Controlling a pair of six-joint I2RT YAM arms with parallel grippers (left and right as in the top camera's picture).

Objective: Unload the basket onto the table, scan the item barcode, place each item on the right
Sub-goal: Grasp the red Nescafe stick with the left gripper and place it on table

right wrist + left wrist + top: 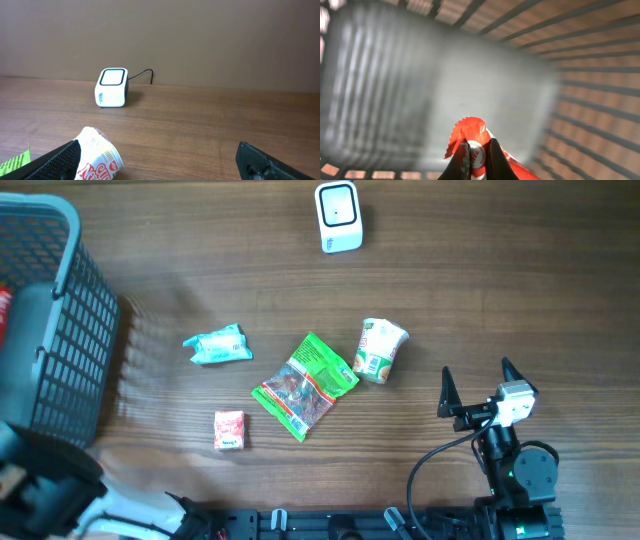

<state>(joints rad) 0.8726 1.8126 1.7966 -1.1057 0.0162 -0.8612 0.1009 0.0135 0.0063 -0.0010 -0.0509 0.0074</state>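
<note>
My left gripper lifts the red packet out of the basket next, since mesh sides surround it. Then it swings the packet across toward the green snack bag (306,386).
My left gripper (477,142) is down inside the grey mesh basket (95,310), shut on a red crinkled packet (470,129) with a white round logo. A bit of that red packet (4,315) shows at the left edge in the overhead view. The white scanner (338,217) stands at the far edge of the table, also seen in the right wrist view as the scanner (111,88). My right gripper (476,375) is open wide at the front right, nothing between its fingers. A noodle cup (97,160) lies just left of my right gripper (157,150).
On the wooden table lie the noodle cup (380,350), a green snack bag (305,385), a teal packet (218,346) and a small red packet (229,430). The basket's mesh walls (600,100) close around my left gripper.
</note>
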